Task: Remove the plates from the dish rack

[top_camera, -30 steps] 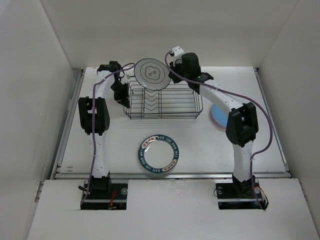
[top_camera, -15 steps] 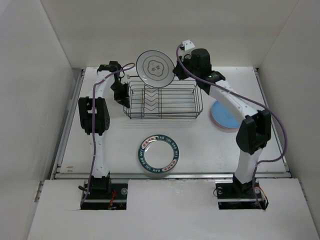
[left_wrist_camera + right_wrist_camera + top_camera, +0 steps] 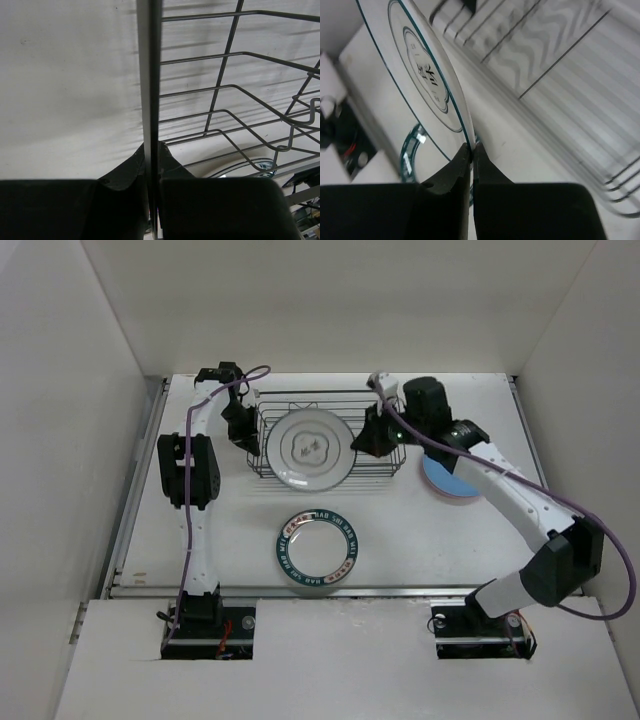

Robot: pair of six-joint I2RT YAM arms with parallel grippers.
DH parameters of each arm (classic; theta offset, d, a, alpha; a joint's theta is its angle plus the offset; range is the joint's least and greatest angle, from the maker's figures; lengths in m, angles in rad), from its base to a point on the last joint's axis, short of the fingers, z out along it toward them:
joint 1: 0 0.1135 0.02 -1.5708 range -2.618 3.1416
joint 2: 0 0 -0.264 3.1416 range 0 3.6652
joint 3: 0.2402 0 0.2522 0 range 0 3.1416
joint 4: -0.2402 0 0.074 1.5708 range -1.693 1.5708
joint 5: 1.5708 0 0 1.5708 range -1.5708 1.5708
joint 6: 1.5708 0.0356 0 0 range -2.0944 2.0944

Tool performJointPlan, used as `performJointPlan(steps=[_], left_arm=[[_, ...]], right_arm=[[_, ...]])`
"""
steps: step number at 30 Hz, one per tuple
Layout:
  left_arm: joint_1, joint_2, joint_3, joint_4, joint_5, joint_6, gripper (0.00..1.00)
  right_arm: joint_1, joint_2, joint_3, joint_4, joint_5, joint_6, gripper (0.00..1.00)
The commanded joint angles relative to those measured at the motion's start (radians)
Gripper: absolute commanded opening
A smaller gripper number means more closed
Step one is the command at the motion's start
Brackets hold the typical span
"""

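The right gripper moves back and down next and lays the grey-white plate onto the plate with the dark-green lettered rim, which lies flat and uncovered.
The dish rack [image 3: 330,400], a dark wire basket, stands at the back of the table with no plates showing in its slots. My right gripper [image 3: 362,443] is shut on the rim of the grey-white plate with a centre motif [image 3: 308,448], held tilted over the rack's near side. In the right wrist view the fingertips [image 3: 471,146] pinch that plate's edge [image 3: 425,75]. My left gripper [image 3: 247,438] is shut on the rack's left end. In the left wrist view a dark rack wire [image 3: 150,75] runs between the shut gripper [image 3: 151,150].
A white plate with a dark-green lettered rim [image 3: 317,550] lies flat on the table near the front, also seen under the held plate [image 3: 412,150]. A blue plate [image 3: 445,480] lies at the right, seemingly on a pink one. White walls enclose the table.
My right arm has swung the grey-white plate from above the rack's far edge toward the near side. The left arm has stayed on the rack.
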Motion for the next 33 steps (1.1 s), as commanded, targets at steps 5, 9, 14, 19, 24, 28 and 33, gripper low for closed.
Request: performJointPlan(steps=[5,9,14,19,24,28,33], left_arm=[[0.020,0.022,0.035,-0.007,-0.047,0.006,0.00],[0.020,0.022,0.044,-0.017,-0.047,0.006,0.00],[0.020,0.022,0.053,-0.017,-0.068,0.006,0.00],[0.020,0.004,0.053,-0.017,-0.077,0.016,0.10],[0.011,-0.016,0.072,-0.017,-0.087,0.016,0.22],[0.011,-0.035,0.072,-0.017,-0.097,0.016,0.29],[0.002,-0.046,0.082,-0.026,-0.097,0.036,0.40]], right_arm=[[0.138,-0.075,-0.194,-0.162,-0.178,0.020,0.00],[0.170,-0.043,-0.263,-0.151,-0.106,0.062,0.00],[0.190,0.075,-0.264,-0.111,-0.029,0.094,0.00],[0.190,0.104,-0.239,-0.119,0.060,0.094,0.32],[0.190,0.126,-0.207,-0.202,0.124,0.063,0.48],[0.190,0.112,-0.207,-0.213,0.135,0.052,0.49],[0.190,0.065,-0.196,-0.199,0.126,0.052,0.49]])
